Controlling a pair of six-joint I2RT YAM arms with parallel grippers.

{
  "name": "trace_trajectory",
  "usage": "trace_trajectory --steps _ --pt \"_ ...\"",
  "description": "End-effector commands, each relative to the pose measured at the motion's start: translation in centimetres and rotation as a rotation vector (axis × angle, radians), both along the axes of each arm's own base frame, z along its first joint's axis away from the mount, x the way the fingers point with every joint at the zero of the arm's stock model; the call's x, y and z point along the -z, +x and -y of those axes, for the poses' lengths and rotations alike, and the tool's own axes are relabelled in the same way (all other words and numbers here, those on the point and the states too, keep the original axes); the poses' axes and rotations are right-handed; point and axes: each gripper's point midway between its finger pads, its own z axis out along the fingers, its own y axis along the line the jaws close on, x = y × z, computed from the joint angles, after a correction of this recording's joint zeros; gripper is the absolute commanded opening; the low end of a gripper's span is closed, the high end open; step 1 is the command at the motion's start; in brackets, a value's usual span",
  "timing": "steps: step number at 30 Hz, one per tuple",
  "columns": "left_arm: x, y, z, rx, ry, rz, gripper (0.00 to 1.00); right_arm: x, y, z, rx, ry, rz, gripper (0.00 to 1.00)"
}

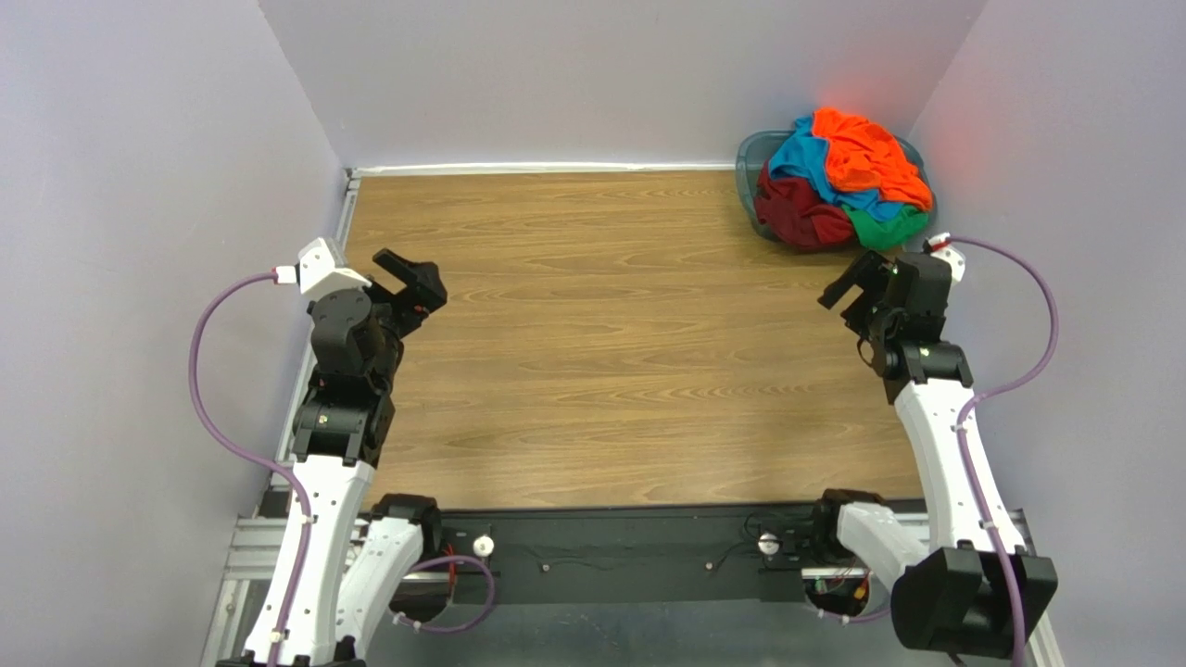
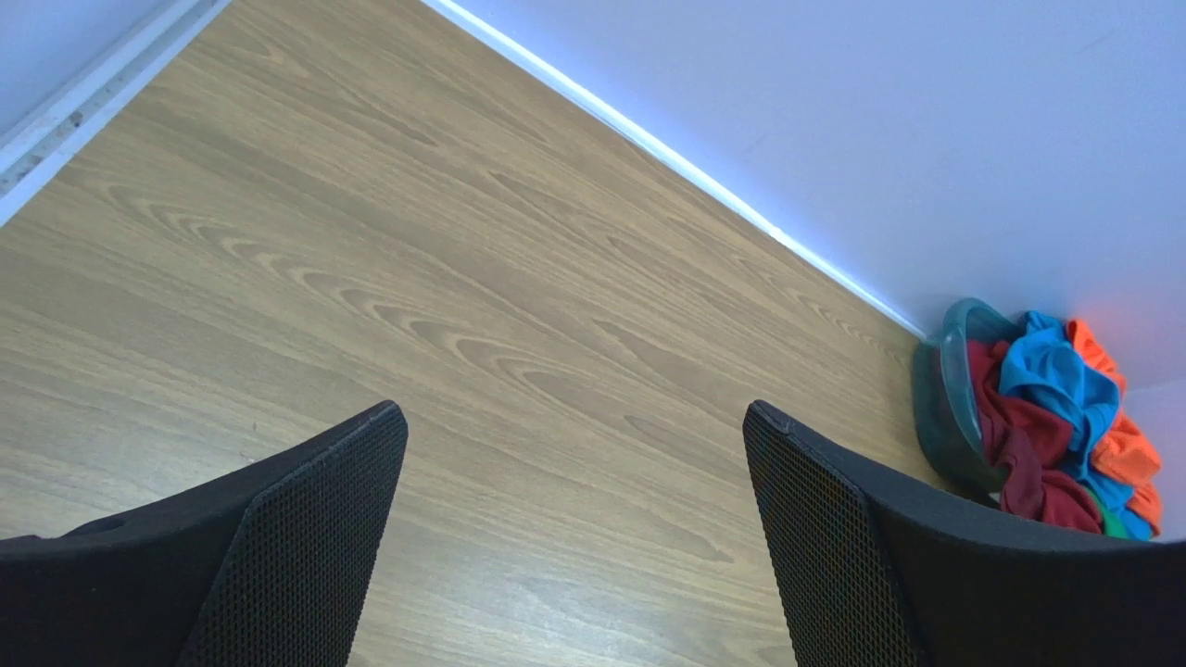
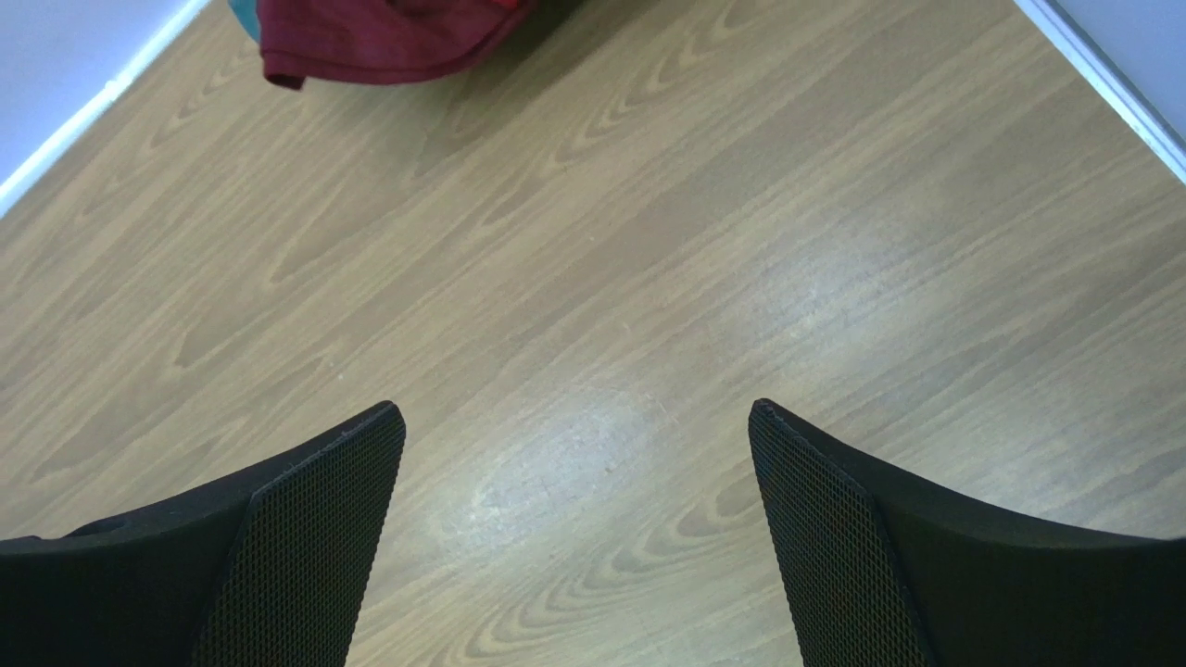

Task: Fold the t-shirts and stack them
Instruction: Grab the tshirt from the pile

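Next, my right gripper moves outward over the basket (image 1: 750,150) and down onto the far part of the uncovered orange t-shirt.
The t-shirts lie crumpled in a heap in the basket (image 1: 750,150) at the table's far right corner: the orange one (image 1: 870,156) on top, the turquoise one (image 1: 801,160) under it, the dark red one (image 1: 805,220) at the front, a green one (image 1: 891,227) at the right. The left wrist view shows the same heap, dark red shirt (image 2: 1023,459) foremost. My left gripper (image 1: 407,278) hovers open over the table's left side, far from the pile. My right gripper (image 1: 860,289) is open just in front of the basket; a dark red edge (image 3: 376,39) shows at the top of its view.
The wooden table (image 1: 613,348) is walled on the left, back and right. The grey-blue basket (image 2: 951,403) leans against the right wall. A black rail (image 1: 627,549) with the arm bases runs along the near edge.
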Motion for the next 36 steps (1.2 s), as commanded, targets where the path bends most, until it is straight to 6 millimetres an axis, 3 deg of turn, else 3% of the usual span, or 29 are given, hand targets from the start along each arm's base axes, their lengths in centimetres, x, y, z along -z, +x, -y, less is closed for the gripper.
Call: trace_trajectory --steps 1,5,6,8,13,17,20,21,24,28,36 --pt "-1.1 0.3 -0.9 -0.051 0.009 0.045 0.99 -1.9 2.5 -0.6 -0.039 0.027 0.046 1.0" --pt "-1.9 1.6 -0.7 -0.056 -0.022 0.094 0.99 -2.6 6.1 -0.6 -0.074 0.028 0.03 1.0" --pt "-2.1 2.0 -0.4 -0.036 -0.02 0.102 0.99 -1.6 7.3 -0.3 -0.068 0.028 -0.009 1.0" --pt "-2.3 2.8 0.1 -0.01 -0.022 0.114 0.99 -4.3 9.7 0.4 -0.066 -0.011 0.038 1.0" --pt "-1.6 4.2 -0.4 -0.043 -0.003 0.086 0.99 -5.8 16.0 3.7 0.029 -0.124 0.034 1.0" --pt "-1.2 4.9 -0.3 -0.039 0.009 0.076 0.99 -5.0 23.0 6.7 0.09 -0.225 0.006 1.0" --pt "-1.1 5.1 0.0 -0.018 0.023 0.069 0.99 -4.7 25.5 8.4 0.149 -0.281 0.0 1.0" --pt "-1.0 5.2 0.1 -0.011 0.025 0.071 0.99 -4.3 27.4 8.8 0.156 -0.291 0.009 1.0" --pt "-1.0 5.3 0.1 -0.01 0.022 0.078 0.99 -3.4 30.5 9.3 0.149 -0.311 0.023 1.0" --pt "-0.5 5.6 0.1 -0.012 0.027 0.066 0.99 -0.7 33.2 10.0 0.154 -0.328 0.011 1.0" --pt "0.2 5.7 -0.2 -0.024 0.042 0.043 0.98 1.2 35.1 10.7 0.155 -0.307 0.023 1.0"
